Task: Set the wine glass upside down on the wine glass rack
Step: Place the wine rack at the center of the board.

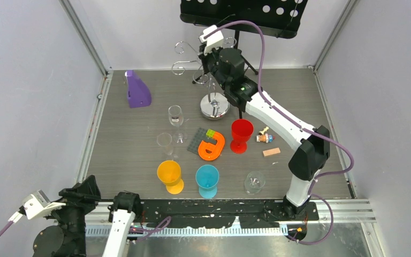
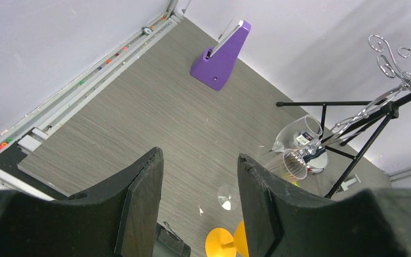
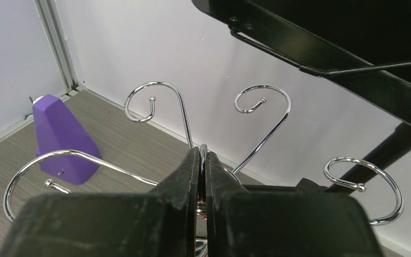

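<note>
I should next pull the rack (image 1: 214, 107) back by its post with my right gripper, toward the orange shape (image 1: 212, 149), and let it go. That shape is back from my gripper.
The chrome wine glass rack (image 1: 214, 107) stands at the back middle of the table, its curled wire arms (image 3: 151, 99) spreading at the top. My right gripper (image 3: 203, 152) is shut on the top of the rack's thin central post, also seen from above (image 1: 210, 67). No wine glass is held. Clear wine glasses stand upright on the table (image 1: 175, 115) (image 1: 165, 143), and another (image 1: 255, 182) sits near the front right. My left gripper (image 2: 200, 160) is open with nothing between its fingers, high above the near left corner (image 1: 83, 194).
Orange (image 1: 169, 175), blue (image 1: 207, 181) and red (image 1: 241, 135) plastic goblets stand mid-table. An orange shape (image 1: 212, 145) lies on a grey brick plate. A purple wedge (image 1: 137, 90) sits back left. A black music stand (image 1: 241, 13) rises behind the rack. Small items (image 1: 267, 144) lie at the right.
</note>
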You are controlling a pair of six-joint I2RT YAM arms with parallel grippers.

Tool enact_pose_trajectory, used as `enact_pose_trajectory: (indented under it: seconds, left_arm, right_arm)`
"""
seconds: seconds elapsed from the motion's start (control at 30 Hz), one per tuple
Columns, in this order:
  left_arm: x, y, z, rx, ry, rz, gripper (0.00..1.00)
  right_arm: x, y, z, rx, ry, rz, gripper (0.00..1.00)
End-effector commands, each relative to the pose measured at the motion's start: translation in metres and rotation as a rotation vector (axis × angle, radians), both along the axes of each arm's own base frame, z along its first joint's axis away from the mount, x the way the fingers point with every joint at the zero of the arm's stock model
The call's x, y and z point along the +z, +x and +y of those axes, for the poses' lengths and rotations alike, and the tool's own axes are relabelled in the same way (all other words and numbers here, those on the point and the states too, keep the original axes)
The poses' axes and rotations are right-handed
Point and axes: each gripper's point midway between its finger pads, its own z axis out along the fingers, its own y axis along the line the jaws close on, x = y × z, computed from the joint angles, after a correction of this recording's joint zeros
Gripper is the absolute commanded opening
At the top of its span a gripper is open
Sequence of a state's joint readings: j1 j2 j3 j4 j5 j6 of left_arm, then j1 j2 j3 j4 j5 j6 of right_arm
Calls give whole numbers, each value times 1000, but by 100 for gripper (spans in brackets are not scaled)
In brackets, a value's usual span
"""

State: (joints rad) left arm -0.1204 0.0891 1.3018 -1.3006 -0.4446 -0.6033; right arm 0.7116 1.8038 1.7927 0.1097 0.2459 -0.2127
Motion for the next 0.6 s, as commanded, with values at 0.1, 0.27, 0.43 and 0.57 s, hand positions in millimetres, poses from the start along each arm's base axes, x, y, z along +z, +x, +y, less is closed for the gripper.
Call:
enact_pose_trajectory:
  seconds: [0.1,0.27,0.43,0.57]
  left_arm:
    - [6,-3,-1,-6,-24,-34,53]
    - [4,-2,-1,-7,-24,-37,52]
    - [3,0,-1,-9,-17,-32,52]
    - [5,2,-3,-16,-17,-36,52]
  right_arm:
    - [143,-55,-56,-20,267,-335,5]
    - [129,-55,-69,-47,242,-324,5]
    - [118,-60,-76,-54,227,-312,5]
    - [108,-71,-85,-52,222,-299,6]
